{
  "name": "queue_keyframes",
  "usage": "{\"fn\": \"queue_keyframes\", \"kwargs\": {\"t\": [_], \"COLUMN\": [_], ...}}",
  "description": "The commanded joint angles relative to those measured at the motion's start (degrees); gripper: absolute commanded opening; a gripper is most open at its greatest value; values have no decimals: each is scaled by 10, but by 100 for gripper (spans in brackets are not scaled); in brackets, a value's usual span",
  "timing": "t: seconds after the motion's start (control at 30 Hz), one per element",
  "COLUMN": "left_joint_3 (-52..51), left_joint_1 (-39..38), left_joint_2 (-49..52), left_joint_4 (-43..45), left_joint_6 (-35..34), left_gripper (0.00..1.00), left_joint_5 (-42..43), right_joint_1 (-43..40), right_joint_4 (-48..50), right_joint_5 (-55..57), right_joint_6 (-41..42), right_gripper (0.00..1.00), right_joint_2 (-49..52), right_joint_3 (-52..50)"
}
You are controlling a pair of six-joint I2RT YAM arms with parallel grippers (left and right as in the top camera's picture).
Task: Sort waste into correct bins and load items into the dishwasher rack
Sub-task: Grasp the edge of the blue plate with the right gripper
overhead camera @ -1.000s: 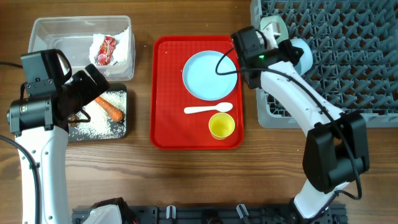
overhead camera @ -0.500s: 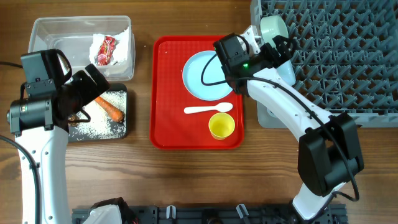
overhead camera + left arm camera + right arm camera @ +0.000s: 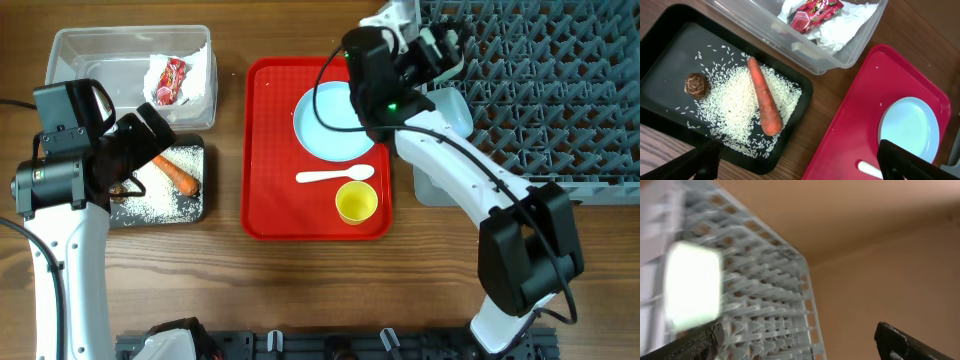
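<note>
My right gripper draws its fingers back off the rack (image 3: pixel 560 90) next, tips them down and lowers onto the plate's rack-side rim (image 3: pixel 370 142), which lies below and back from it.
My left gripper (image 3: pixel 150 140) hangs open above the black tray (image 3: pixel 670 47), with nothing between its fingers (image 3: pixel 705 162). In that tray lie the orange carrot (image 3: pixel 764 97), loose white rice (image 3: pixel 732 110) and the brown lump (image 3: pixel 696 85). The clear tub (image 3: pixel 95 55) holds the crumpled tissue (image 3: pixel 845 30) and the red wrapper (image 3: pixel 812 10). My right gripper (image 3: pixel 442 48) is open and empty at the far left edge of the grey dishwasher rack (image 3: pixel 560 90), its camera tilted up. A pale blue bowl (image 3: pixel 452 108) rests in the rack's left side. The pale blue plate (image 3: pixel 325 125), white spoon (image 3: pixel 335 176) and yellow cup (image 3: pixel 356 202) are on the red tray.
The flat red tray (image 3: pixel 265 150) sits mid-table between the bins and the rack. My right arm (image 3: pixel 470 175) arches over the tray's right edge and the rack's near left corner. Bare wood runs along the front of the table (image 3: pixel 300 290).
My right gripper has opened and let go of the pale blue bowl, which now lies in the rack. It then swung left and back, tilting upward. The left arm has not moved.
</note>
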Motion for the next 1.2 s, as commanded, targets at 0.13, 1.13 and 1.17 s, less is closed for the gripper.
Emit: {"fn": "queue_keyframes", "kwargs": {"t": [0.13,1.13,1.17], "left_joint_3": [5,5,5], "left_joint_1": [0,0,0], "left_joint_2": [2,2,2], "left_joint_4": [1,1,1], "left_joint_6": [-5,-5,-5], "left_gripper": [100,100,100], "left_joint_5": [7,7,7], "right_joint_1": [74,-60,-60], "right_joint_4": [-160,-328,-327], "right_joint_5": [-329,-734,-734], "right_joint_6": [148,472,476], "right_gripper": [100,73,70], "right_joint_2": [-8,39,46], "right_joint_3": [5,-20,-20]}}
